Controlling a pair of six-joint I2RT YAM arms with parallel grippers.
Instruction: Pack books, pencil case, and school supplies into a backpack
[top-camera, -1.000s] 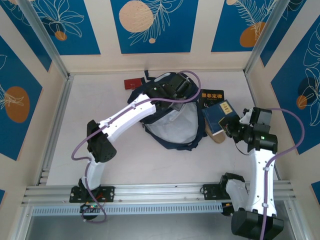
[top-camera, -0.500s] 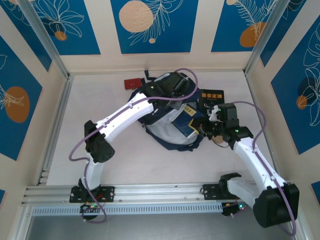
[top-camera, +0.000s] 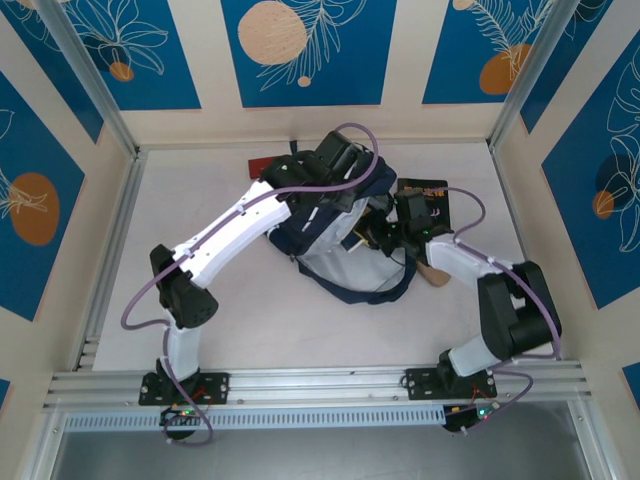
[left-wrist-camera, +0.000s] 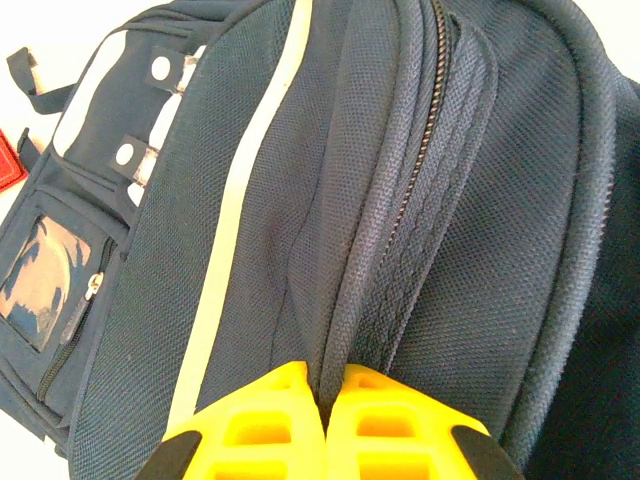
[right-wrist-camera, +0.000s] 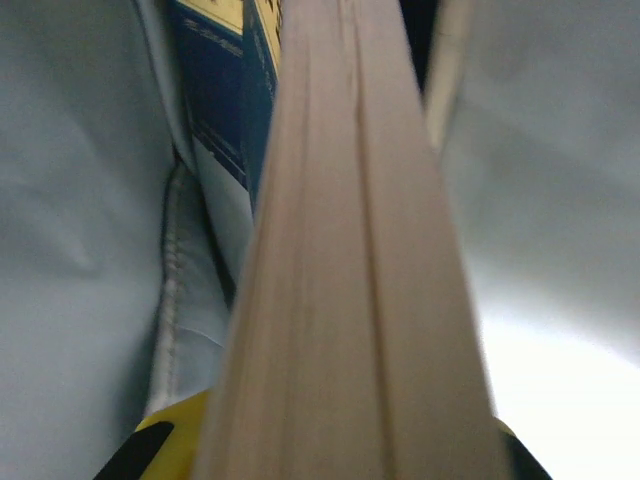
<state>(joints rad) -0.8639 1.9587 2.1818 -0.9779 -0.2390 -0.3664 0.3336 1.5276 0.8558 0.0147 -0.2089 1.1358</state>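
My left gripper draws back toward the clear pocket window (left-wrist-camera: 48, 278) next, then releases the fold of fabric, since the dark blue book is inside the grey lining.
The navy backpack (top-camera: 330, 265) lies mid-table with its pale-lined mouth open toward the right. My left gripper (top-camera: 345, 195) is shut on a fold of its fabric by the zip (left-wrist-camera: 420, 160), yellow fingers (left-wrist-camera: 270, 420) pinching the dark webbing. My right gripper (top-camera: 378, 235) is shut on the dark blue book (right-wrist-camera: 350, 250), whose page edges face the camera. The book sits inside the grey lining (right-wrist-camera: 80, 200). The black book with yellow characters (top-camera: 428, 189) lies on the table right of the backpack, partly under the right arm.
A flat red item (top-camera: 262, 165) lies behind the backpack at the back left; I cannot tell whether it is the pencil case. A tan object (top-camera: 437, 272) rests by the right forearm. Walls close in the table on three sides.
The right arm swung left from the table's right side and carried the blue book into the backpack's mouth. The left arm pulled the backpack's top slightly back and left.
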